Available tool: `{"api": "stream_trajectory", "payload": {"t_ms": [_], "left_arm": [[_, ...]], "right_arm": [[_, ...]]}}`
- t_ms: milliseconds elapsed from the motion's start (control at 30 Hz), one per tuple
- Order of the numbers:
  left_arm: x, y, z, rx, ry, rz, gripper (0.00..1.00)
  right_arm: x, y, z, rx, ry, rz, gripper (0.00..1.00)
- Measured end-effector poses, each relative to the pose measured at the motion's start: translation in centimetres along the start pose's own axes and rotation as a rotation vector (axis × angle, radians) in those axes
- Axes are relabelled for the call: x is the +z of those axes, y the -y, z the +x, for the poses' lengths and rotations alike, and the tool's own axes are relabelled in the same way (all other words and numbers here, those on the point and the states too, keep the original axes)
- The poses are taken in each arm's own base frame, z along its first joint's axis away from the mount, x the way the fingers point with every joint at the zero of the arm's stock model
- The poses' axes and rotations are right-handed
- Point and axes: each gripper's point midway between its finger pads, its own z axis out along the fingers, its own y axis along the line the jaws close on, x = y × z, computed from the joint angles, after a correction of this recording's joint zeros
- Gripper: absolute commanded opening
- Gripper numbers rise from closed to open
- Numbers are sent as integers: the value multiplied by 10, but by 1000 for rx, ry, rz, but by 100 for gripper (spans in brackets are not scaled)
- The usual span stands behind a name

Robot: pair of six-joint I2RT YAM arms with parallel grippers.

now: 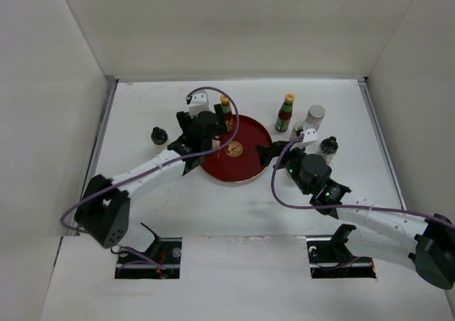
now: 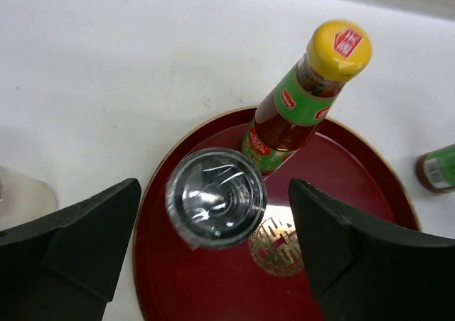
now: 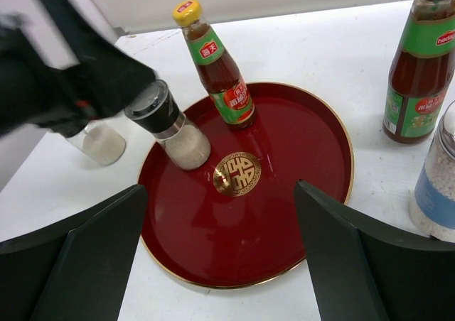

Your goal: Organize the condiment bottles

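Note:
My left gripper rises next, crosses to the left in the top view and lowers around the shaker's black lid, which stands there off the tray (image 2: pixel 213 292).
My left gripper (image 2: pixel 215 193) is open over the round red tray (image 2: pixel 213 292), its fingers on either side of a shaker jar (image 2: pixel 215 206) with clear gaps. The jar stands upright on the tray (image 3: pixel 298 193), seen also as the shaker jar (image 3: pixel 170 126) with pale contents. Behind it on the tray stands a sauce bottle (image 2: pixel 298 104) with a yellow cap. My right gripper (image 3: pixel 220 189) is open and holds nothing, high over the tray's near right rim. A second sauce bottle (image 1: pixel 286 113) and three jars (image 1: pixel 315 115) (image 1: pixel 328 149) stand right of the tray. A dark-lidded shaker (image 1: pixel 158 135) stands to the left.
White walls box in the table on three sides. The left arm (image 1: pixel 142 175) reaches over the tray's left rim and the right arm (image 1: pixel 370 218) comes in from the lower right. The right-side bottle and jars stand close to the right wrist.

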Motion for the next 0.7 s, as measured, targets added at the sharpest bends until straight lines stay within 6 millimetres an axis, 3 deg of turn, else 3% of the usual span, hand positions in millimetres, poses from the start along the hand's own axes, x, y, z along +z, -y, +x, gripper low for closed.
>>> {"api": "stream_trajectory", "payload": {"t_ms": [167, 267, 400, 467, 567, 700], "left_arm": [[-50, -35, -53, -114, 125, -27, 87], [-64, -74, -62, -193, 175, -105, 87], [-50, -138, -39, -222, 143, -295, 86], [-39, -160, -24, -213, 104, -375, 86], [-23, -178, -1, -198, 40, -443, 85], [-8, -185, 15, -180, -17, -480, 83]], "right_arm": [[0, 0, 0, 0, 0, 0, 91], [0, 0, 0, 0, 0, 0, 91], [0, 0, 0, 0, -1, 0, 91], [1, 0, 3, -3, -7, 1, 91], [4, 1, 13, -15, -32, 7, 91], [6, 3, 22, -29, -55, 13, 91]]}}
